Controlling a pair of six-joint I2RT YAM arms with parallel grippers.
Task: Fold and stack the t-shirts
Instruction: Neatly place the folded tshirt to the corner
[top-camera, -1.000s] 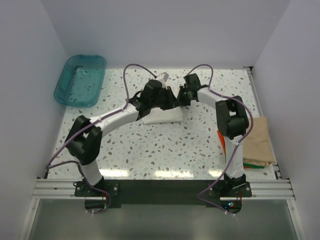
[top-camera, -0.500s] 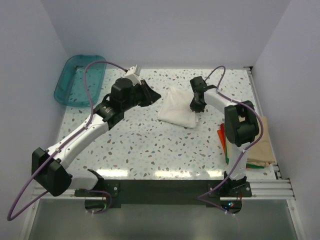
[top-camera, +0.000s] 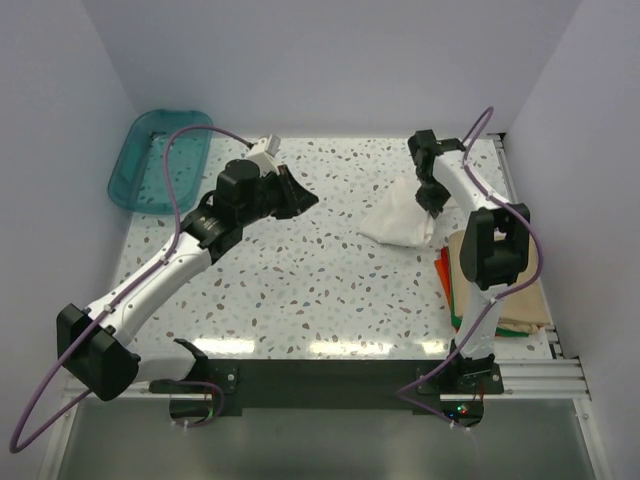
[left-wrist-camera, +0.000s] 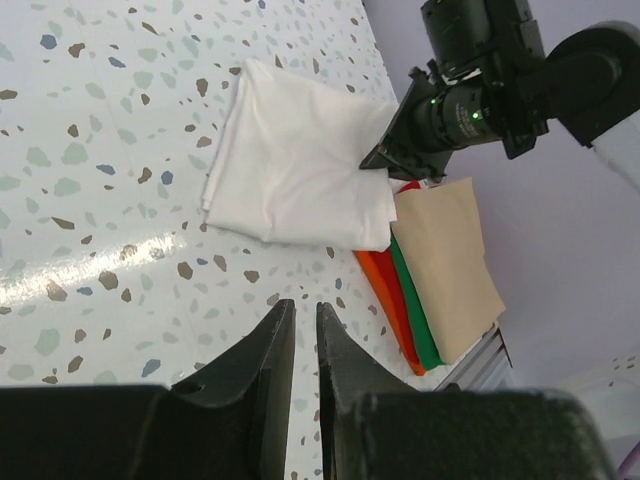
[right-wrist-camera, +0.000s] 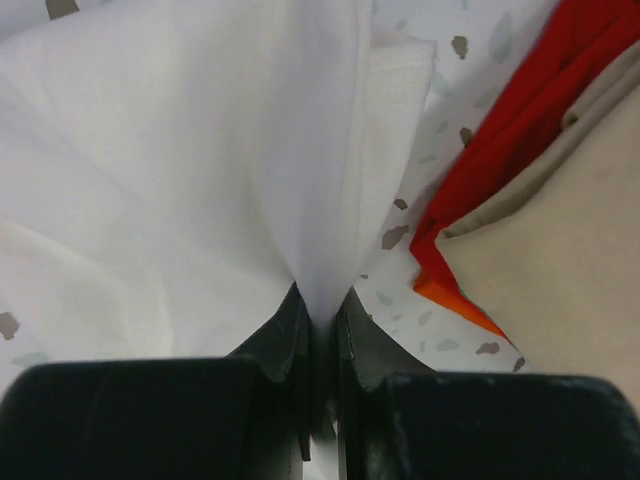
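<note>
My right gripper should carry the off-white t-shirt (top-camera: 398, 220) up, to the right in the top view, back onto the tan t-shirt and release it, since it's folded but unstacked.
The folded off-white t-shirt (top-camera: 398, 220) lies on the table at the right, its right corner lifted. My right gripper (top-camera: 432, 203) is shut on that corner; the right wrist view shows the white cloth (right-wrist-camera: 180, 170) pinched between the fingers at my right gripper (right-wrist-camera: 320, 300). A stack with the tan t-shirt (top-camera: 515, 285) on top lies at the table's right edge. The left wrist view shows the tan (left-wrist-camera: 450, 260), green (left-wrist-camera: 412, 310) and orange-red (left-wrist-camera: 385, 300) shirts beside the white one (left-wrist-camera: 300, 165). My left gripper (top-camera: 305, 198) hangs empty, jaws together (left-wrist-camera: 303, 308), left of the white shirt.
A teal translucent tub (top-camera: 160, 160) stands at the back left corner. The speckled table (top-camera: 300, 280) ends at a rail on the right, next to the stack. White walls close in the sides and back.
My left gripper rose away from the white shirt and pulled back a little to the left. My right gripper dragged the shirt to the right, toward the stack.
</note>
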